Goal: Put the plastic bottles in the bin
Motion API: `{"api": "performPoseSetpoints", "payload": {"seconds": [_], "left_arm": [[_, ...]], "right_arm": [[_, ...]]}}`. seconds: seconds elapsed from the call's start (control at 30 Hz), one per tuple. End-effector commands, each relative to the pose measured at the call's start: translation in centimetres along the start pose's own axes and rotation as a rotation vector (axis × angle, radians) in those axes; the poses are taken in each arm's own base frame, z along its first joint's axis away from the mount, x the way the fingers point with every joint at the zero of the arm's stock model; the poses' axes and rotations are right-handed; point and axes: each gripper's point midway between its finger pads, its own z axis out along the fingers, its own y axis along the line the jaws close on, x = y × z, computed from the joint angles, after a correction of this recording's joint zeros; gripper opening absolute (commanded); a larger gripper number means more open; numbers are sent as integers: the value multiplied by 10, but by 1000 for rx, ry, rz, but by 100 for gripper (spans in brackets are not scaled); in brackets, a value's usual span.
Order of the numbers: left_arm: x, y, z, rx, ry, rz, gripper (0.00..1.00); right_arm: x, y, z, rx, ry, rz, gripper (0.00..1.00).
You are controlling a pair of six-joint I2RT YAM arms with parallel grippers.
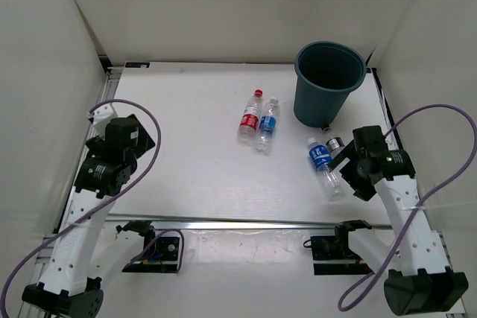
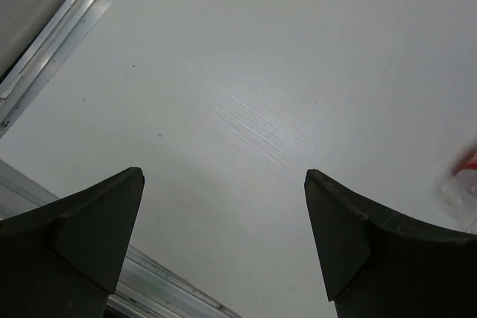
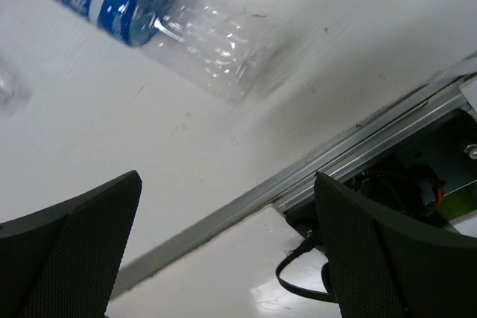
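The third bottle's label is below my right gripper and to its left in the top view, so the gripper should next turn and lower onto the third bottle's blue label [image 1: 320,156].
The bin [image 1: 329,83], a dark teal bucket, stands upright at the back right. A red-labelled bottle [image 1: 250,117] and a blue-labelled bottle [image 1: 267,126] lie side by side mid-table, left of the bin. A third bottle with a blue label [image 1: 323,163] lies in front of the bin, just left of my right gripper [image 1: 341,160]. In the right wrist view this bottle [image 3: 171,27] lies beyond the open, empty right gripper [image 3: 227,184]. My left gripper [image 1: 123,139] hangs over the left side of the table, far from the bottles. In the left wrist view it [image 2: 223,176] is open and empty.
White walls enclose the table on three sides. A metal rail [image 1: 246,221] runs along the near edge and shows in the right wrist view [image 3: 313,161], with cables and electronics beyond it. A red and clear sliver [image 2: 466,173] shows at the right edge of the left wrist view.
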Motion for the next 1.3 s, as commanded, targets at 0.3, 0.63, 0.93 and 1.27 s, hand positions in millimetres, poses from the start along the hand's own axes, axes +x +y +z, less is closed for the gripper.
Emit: {"api": "performPoseSetpoints", "payload": {"seconds": [0.3,0.63,0.93,1.27], "left_arm": [[28,-79,20,286,188,102,100],[49,-92,34,319,251,113,100],[56,-90,42,293,264,173,100],[49,-86,49,239,251,207,100]], "right_arm": [[-22,33,10,-17,16,-405,100],[-46,72,64,47,57,-541,100],[-41,75,118,165,115,-609,100],[13,43,150,206,238,-599,97]]}}
